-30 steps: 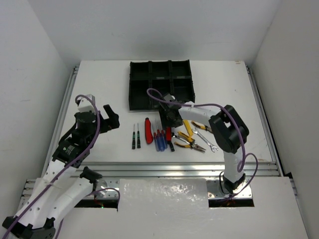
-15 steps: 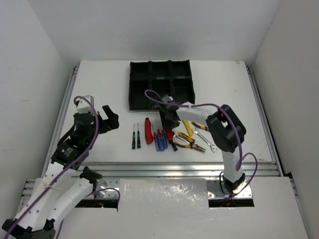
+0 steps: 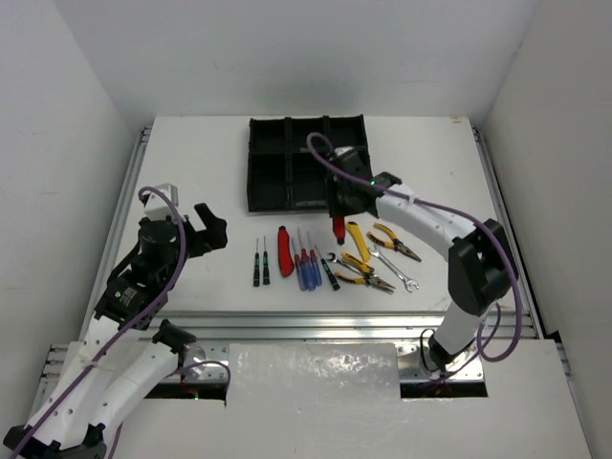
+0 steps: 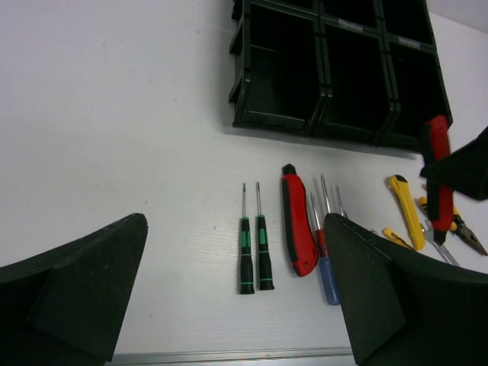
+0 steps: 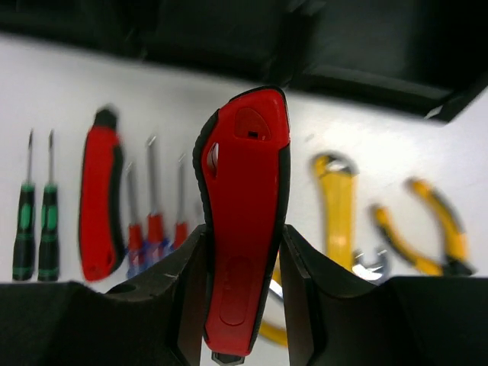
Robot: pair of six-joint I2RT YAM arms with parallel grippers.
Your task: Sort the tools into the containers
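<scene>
The tray's section looks empty, so I should next carry the cutter outward with my right gripper, over the tray's near corner section [image 5: 374, 42] on the pliers' side, and let it go.
My right gripper [image 3: 341, 212] is shut on a red-handled cutter [image 5: 242, 229] and holds it off the table by the near edge of the black six-compartment tray [image 3: 306, 163]. The cutter also shows in the left wrist view [image 4: 438, 171]. On the table lie three tiny black-green screwdrivers [image 3: 260, 262], another red cutter [image 3: 285, 251], blue and red screwdrivers [image 3: 306, 266], yellow-handled pliers [image 3: 369, 276] and a silver wrench [image 3: 394, 270]. My left gripper [image 3: 204, 232] is open and empty, left of the tools.
An aluminium rail [image 3: 335, 320] runs along the table's near edge. White walls close in the left, right and far sides. The tray's compartments look empty in the left wrist view [image 4: 335, 69].
My right gripper has lifted the red cutter from the row of tools and carried it up and back to the right, to the tray's near edge. The left arm barely moved.
</scene>
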